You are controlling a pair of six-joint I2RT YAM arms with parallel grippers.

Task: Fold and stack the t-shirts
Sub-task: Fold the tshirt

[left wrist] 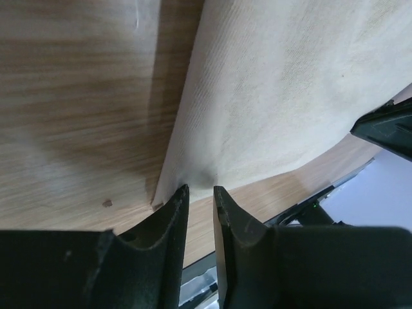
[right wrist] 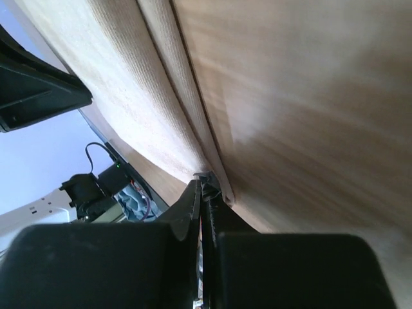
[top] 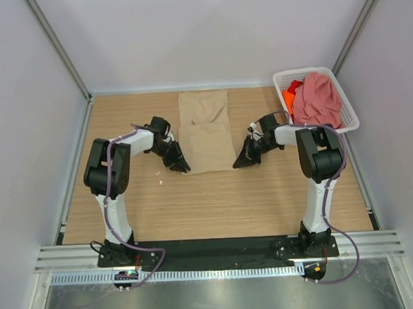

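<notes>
The folded edge comes back along the table with my right gripper next and gets released nearer my base, since bare wood [top: 238,184] lies there.
The beige-tan t-shirt [top: 206,131] lies partly folded in a long strip on the wooden table. My left gripper [top: 182,167] is at its near left corner. In the left wrist view the jaws [left wrist: 199,188] stand a little apart, and their tips touch the puckered cloth edge [left wrist: 277,84]. My right gripper [top: 239,163] is at the near right corner. In the right wrist view it [right wrist: 203,180] is shut on the shirt's folded edge [right wrist: 129,84]. The dusty pink t-shirt [top: 316,100] and the bright orange one [top: 290,94] lie bunched in the basket.
The white lattice basket [top: 352,122] stands at the back right, beside the right arm's elbow. Grey walls close in the table on the left, back and right. A small pale speck [top: 160,174] lies on the wood near the left gripper.
</notes>
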